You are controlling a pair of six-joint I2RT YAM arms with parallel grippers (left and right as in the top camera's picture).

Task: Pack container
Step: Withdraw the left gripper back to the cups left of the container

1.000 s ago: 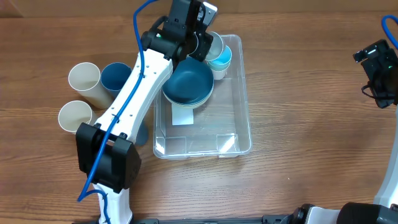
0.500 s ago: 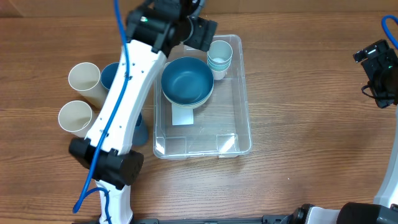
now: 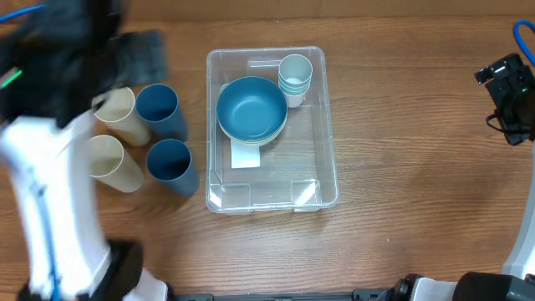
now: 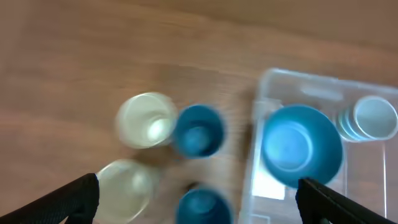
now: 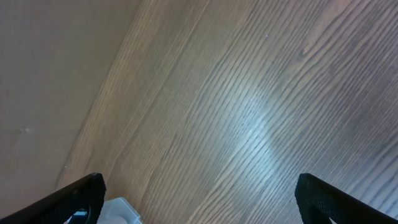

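Observation:
My left gripper turns and moves down next, shifting away from the container, to get onto the far cream cup's rim [image 3: 115, 104] [image 4: 147, 119].
The clear container [image 3: 322, 167] stands mid-table. Inside it are a blue bowl [image 3: 252, 109] and a stack of pale blue cups [image 3: 294, 77] in its far right corner. Left of it stand two cream cups [image 3: 115, 113] [image 3: 109, 160] and two dark blue cups [image 3: 159, 109] [image 3: 171, 165]. My left gripper [image 3: 138, 54] is a dark blur above those cups, open and empty. The left wrist view looks down on the cream cups [image 4: 146, 119], a blue cup [image 4: 198, 130], the bowl [image 4: 301, 144] and the container's rim [image 4: 267, 81]. My right gripper [image 3: 510, 96] is open and empty at the far right.
Between the container and the right arm lies bare wooden table [image 5: 249, 112]. A corner of the container [image 5: 118, 213] shows at the bottom of the right wrist view. A white label [image 3: 246, 156] lies on the container's floor.
My left gripper has opened, leaving a pale blue cup on the stack in the container. The left arm has swung out to the left above the loose cups. The right arm has not moved.

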